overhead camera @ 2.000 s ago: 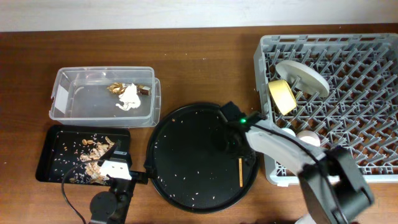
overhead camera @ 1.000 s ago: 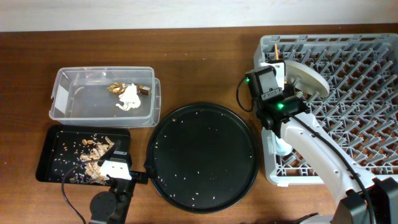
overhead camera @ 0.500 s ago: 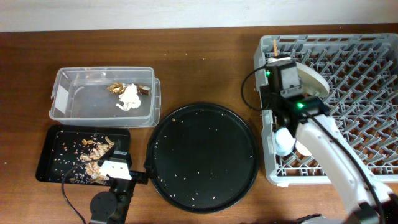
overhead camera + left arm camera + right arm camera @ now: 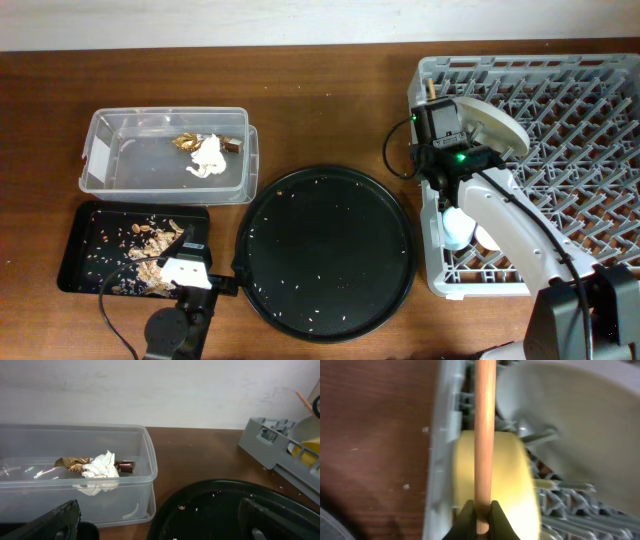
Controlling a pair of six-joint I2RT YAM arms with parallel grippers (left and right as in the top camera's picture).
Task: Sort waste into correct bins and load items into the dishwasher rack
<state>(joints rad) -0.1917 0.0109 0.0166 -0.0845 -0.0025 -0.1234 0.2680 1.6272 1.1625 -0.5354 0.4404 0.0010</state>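
The right gripper shifts to the right in the overhead view toward the grey-green plate (image 4: 495, 120) (image 4: 585, 425), inside the rack's edge, and releases the chopstick next.
My right gripper (image 4: 433, 102) is shut on a thin wooden chopstick (image 4: 485, 435) above the far left edge of the grey dishwasher rack (image 4: 600, 70). The chopstick's tip (image 4: 431, 88) pokes out past the wrist. Below it the yellow bowl (image 4: 510, 475) stands beside the grey-green plate (image 4: 495, 120). A blue cup (image 4: 455, 230) and a pink cup (image 4: 488, 238) sit in the rack's near left part. I see no second chopstick. My left gripper (image 4: 160, 525) is open and empty over the right end of the black rectangular tray (image 4: 75, 265).
The clear tub (image 4: 100, 150) holds the white napkin (image 4: 208, 155) and the gold foil wrapper (image 4: 186, 141). Brown food scraps (image 4: 145, 245) lie in the black rectangular tray. A large round black tray (image 4: 325, 250), speckled with crumbs, lies between the bins and the rack.
My right gripper lifted the chopstick off the round black tray and carried it to the rack's far left corner. The left arm has not moved.
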